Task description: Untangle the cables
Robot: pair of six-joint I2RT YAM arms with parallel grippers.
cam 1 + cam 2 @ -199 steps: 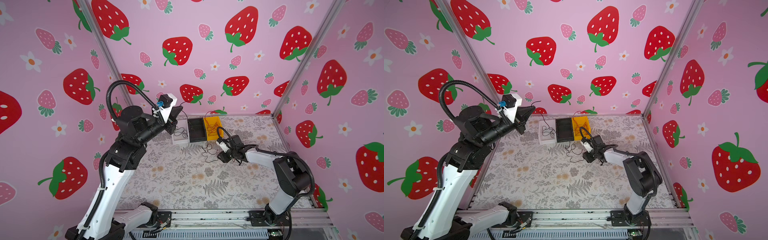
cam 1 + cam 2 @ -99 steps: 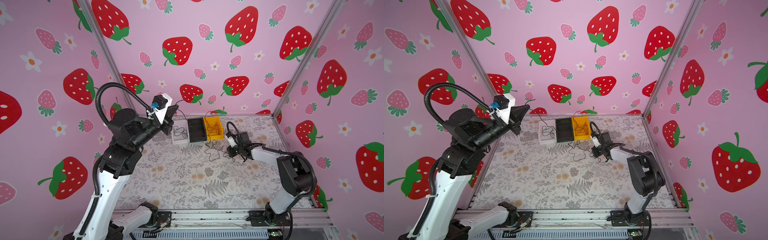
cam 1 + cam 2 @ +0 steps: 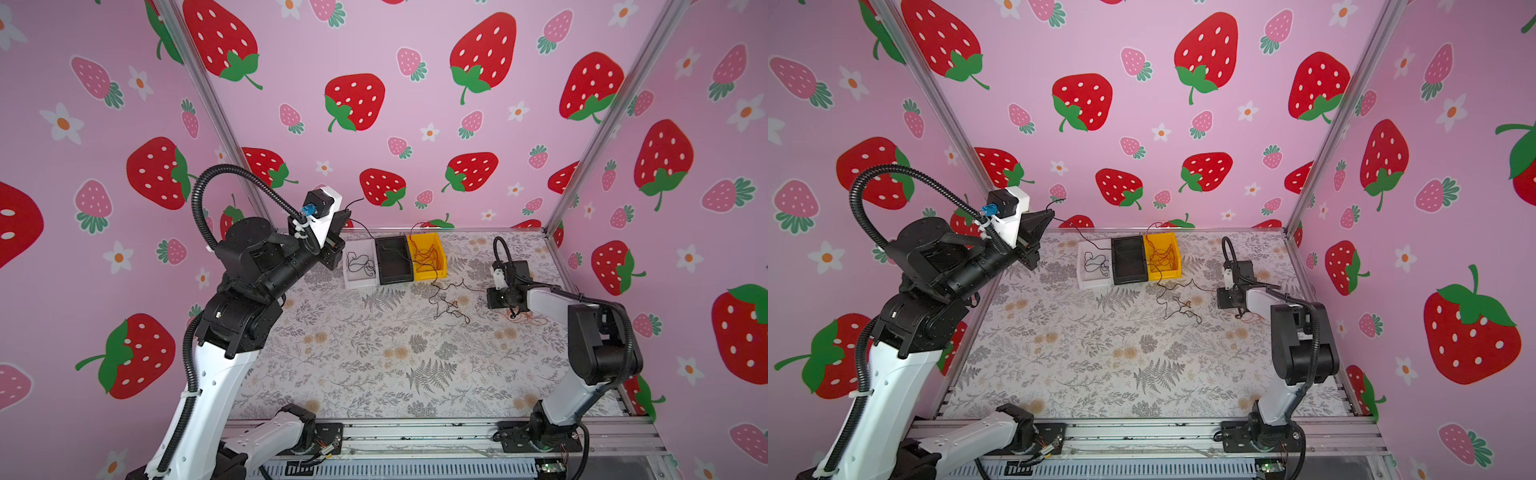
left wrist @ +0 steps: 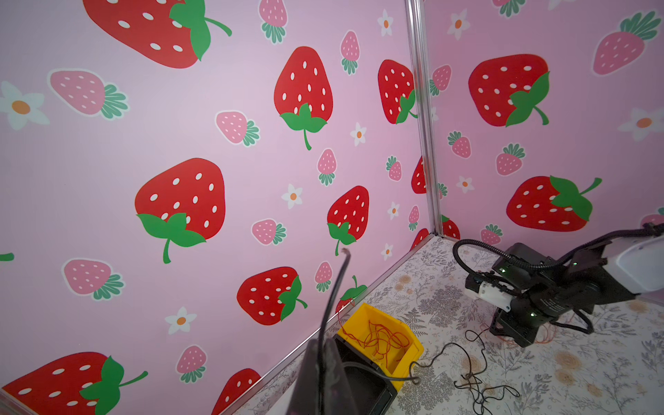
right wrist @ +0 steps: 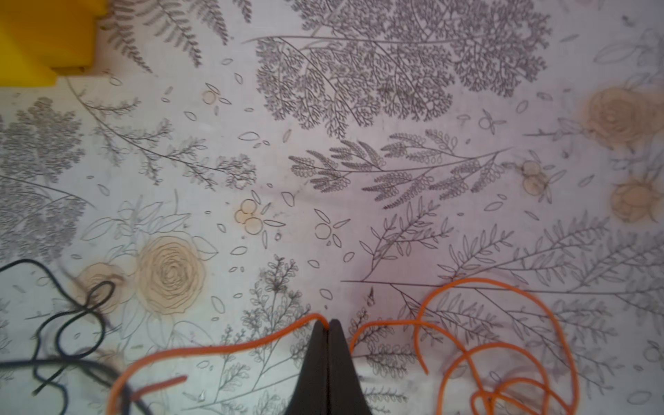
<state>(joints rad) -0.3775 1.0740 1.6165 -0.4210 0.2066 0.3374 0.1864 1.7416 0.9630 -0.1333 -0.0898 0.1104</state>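
Note:
My right gripper draws away from the black tangle (image 3: 446, 301) next and releases the orange cable beside its loops, because its bent end still hooks the black cable.
My left gripper (image 3: 347, 216) (image 3: 1051, 214) is raised near the back left corner. It is shut on a thin black cable (image 4: 337, 287), with the fingertips (image 4: 313, 354) pinched around it. That cable drops past the bins to a black tangle (image 3: 446, 301) (image 3: 1177, 305) on the mat. My right gripper (image 5: 328, 322) is low over the mat at the right (image 3: 497, 298) (image 3: 1225, 298), shut on an orange cable (image 5: 215, 348). The orange cable's loops (image 5: 503, 345) lie beside it and show under the arm (image 3: 527, 319).
Three small bins stand at the back: a white bin (image 3: 353, 280) holding a black cable, a black bin (image 3: 392, 276), and a yellow bin (image 3: 436, 270) holding red-orange cables (image 4: 381, 337). Pink walls and metal corner posts (image 3: 590, 137) close in the floral mat (image 3: 374, 365).
My right gripper has moved right, away from the black tangle, and has shut on the orange cable. The left arm has swung slightly left, still holding the black cable.

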